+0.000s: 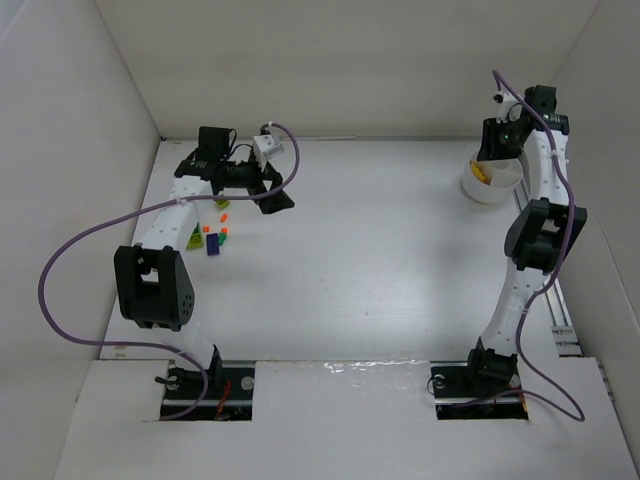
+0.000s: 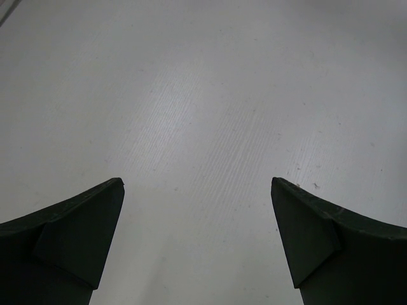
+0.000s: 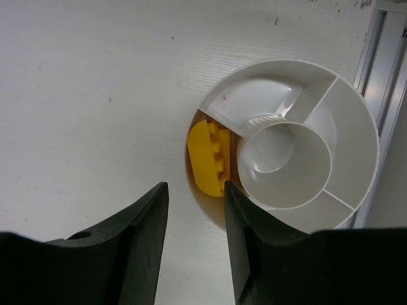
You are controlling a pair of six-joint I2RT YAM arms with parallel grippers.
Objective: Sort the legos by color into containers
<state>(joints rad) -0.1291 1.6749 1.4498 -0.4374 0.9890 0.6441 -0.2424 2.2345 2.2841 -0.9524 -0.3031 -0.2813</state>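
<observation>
Next I should shift my left gripper over the far yellow-green lego (image 1: 222, 204) and lower it, since that lego lies below it and to its left in the top view.
Several tiny legos (image 1: 215, 235) in orange, green, yellow and dark blue lie in a cluster at the left of the table, beside my left arm. My left gripper (image 1: 279, 186) is open and empty, just right of and beyond the cluster. In its wrist view the left gripper (image 2: 197, 181) has only bare table between the fingers. The white divided cup (image 1: 492, 182) stands at the far right. A yellow lego (image 3: 208, 157) lies in its left wedge compartment. My right gripper (image 3: 194, 187) is open and empty above the cup's left rim (image 3: 356, 108). It also shows from above (image 1: 497, 150).
White walls enclose the table on three sides. A metal rail (image 3: 381, 70) runs along the right edge just beyond the cup. Purple cables (image 1: 60, 270) loop off both arms.
</observation>
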